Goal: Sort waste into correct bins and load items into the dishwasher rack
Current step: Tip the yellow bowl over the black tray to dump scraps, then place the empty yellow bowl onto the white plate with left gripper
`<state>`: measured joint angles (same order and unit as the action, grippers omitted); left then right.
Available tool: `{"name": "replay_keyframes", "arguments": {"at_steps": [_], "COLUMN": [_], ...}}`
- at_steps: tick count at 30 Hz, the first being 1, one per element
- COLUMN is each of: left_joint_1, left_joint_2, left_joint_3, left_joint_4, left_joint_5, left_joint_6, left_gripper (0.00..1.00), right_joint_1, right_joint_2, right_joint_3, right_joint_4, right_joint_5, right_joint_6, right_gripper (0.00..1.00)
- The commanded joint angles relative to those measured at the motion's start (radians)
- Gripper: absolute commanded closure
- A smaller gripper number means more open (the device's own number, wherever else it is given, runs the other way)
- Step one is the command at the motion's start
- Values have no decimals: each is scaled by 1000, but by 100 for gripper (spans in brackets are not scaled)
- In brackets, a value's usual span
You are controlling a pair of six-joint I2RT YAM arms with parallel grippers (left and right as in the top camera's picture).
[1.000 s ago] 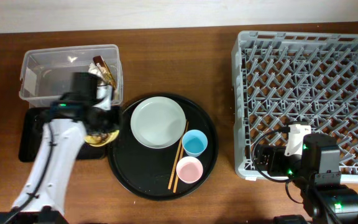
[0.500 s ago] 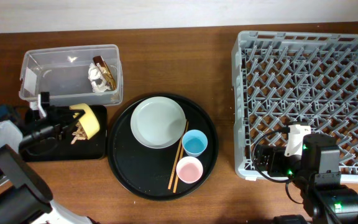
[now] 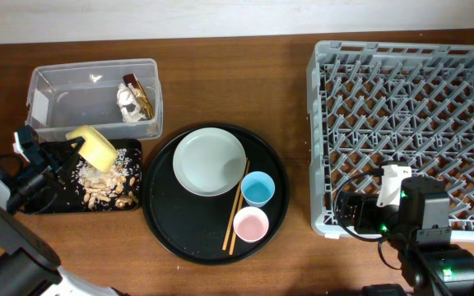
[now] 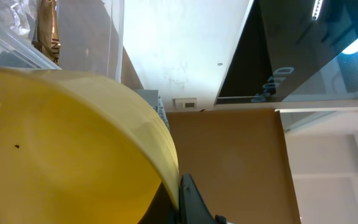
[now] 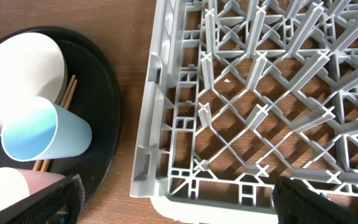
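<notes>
My left gripper should next swing over the white plate (image 3: 209, 162), lower the bowl (image 3: 94, 148) and then let it go, because the plate is below and to its right in the overhead view.
My left gripper (image 3: 56, 158) is shut on the rim of the small yellow bowl (image 3: 94, 148) and holds it tilted over the shallow black tray (image 3: 52, 197). The bowl fills the left wrist view (image 4: 61, 143), its rim pinched by a black finger (image 4: 194, 202). Beige-brown food scraps with white grains (image 3: 105, 185) lie in that tray. The clear tub (image 3: 64, 99) holds white tissue (image 3: 126, 105) and a brown-gold wrapper (image 3: 141, 93). My right gripper (image 5: 185, 205) is open and empty at the grey rack's (image 3: 410, 123) front left corner.
A round black tray (image 3: 179, 234) carries the white plate (image 3: 210, 161), blue cup (image 3: 258, 189), pink cup (image 3: 251, 224) and chopsticks (image 3: 239, 201). The right wrist view shows the blue cup (image 5: 45, 134) and the rack's edge (image 5: 151, 124).
My left arm has drawn back to the left with the yellow bowl, tipping it. Many more food scraps now lie spread in the shallow black tray. The right arm has not moved.
</notes>
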<state>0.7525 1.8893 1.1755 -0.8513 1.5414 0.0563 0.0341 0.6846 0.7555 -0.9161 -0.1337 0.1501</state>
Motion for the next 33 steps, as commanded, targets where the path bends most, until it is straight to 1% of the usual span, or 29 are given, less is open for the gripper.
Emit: {"name": "replay_keyframes", "arguments": {"at_steps": [1, 7, 8, 9, 10, 11, 12, 13, 15, 17, 19, 21, 22, 24, 25, 27, 28, 30, 32, 33], "left_joint_1": [5, 5, 5, 5, 5, 5, 5, -2, -4, -4, -6, -24, -47, -119, -154, -335, -387, -549, -694, -782], "left_joint_2": [1, 1, 1, 1, 1, 1, 1, -3, -18, -18, -30, -70, -108, -188, -214, -288, -294, -294, -294, -294], "left_joint_3": [18, 18, 18, 18, 18, 18, 18, 26, 30, 30, 30, 30, 30, 30, 30, 30, 30, 29, 29, 29], "left_joint_4": [-2, -1, 4, 25, 22, 19, 18, -19, -17, -21, -58, -100, -127, -160, -173, -203, -206, -216, -212, -202], "left_joint_5": [33, 32, 0, -147, -286, -294, -108, 34, 24, 26, 26, 6, -57, -240, -302, -542, -600, -778, -904, -992], "left_joint_6": [-6, -6, -6, -8, -67, -96, -46, 40, 106, 103, 107, 142, 148, 148, 148, 146, 138, 92, 87, 69], "left_gripper": [100, 100, 99, 100, 100, 100, 100, 100, 100, 100, 100, 100, 100, 100, 100, 100, 100, 100, 100, 100], "right_joint_1": [-2, -2, -2, -2, -2, -2, -2, -2, -2, -2, -2, -2, -2, -2, -2, -2, -2, -2, -2, -2], "right_joint_2": [-2, -2, -2, -2, -2, -2, -2, -2, -2, -2, -2, -2, -2, -2, -2, -2, -2, -2, -2, -2], "right_joint_3": [15, 15, 15, 15, 15, 15, 15, 15, 15, 15, 15, 15, 15, 15, 15, 15, 15, 15, 15, 15], "right_joint_4": [-1, -2, -1, -1, -1, -2, -2, -2, -2, -2, -2, -2, -1, -1, -1, -1, -1, -1, -1, -1], "right_joint_5": [-9, -9, -10, -9, -9, -10, -9, -10, -10, -9, -10, -9, -9, -9, -9, -9, -9, -9, -9, -9], "right_joint_6": [-3, -3, -3, -3, -3, -3, -3, -3, -3, -3, -3, -3, -3, -3, -3, -3, -3, -3, -3, -3], "right_gripper": [2, 2, 2, 2, 2, 2, 2, 2, 2, 2, 1, 2, 2, 2, 2, 2, 2, 2, 2, 1]}}
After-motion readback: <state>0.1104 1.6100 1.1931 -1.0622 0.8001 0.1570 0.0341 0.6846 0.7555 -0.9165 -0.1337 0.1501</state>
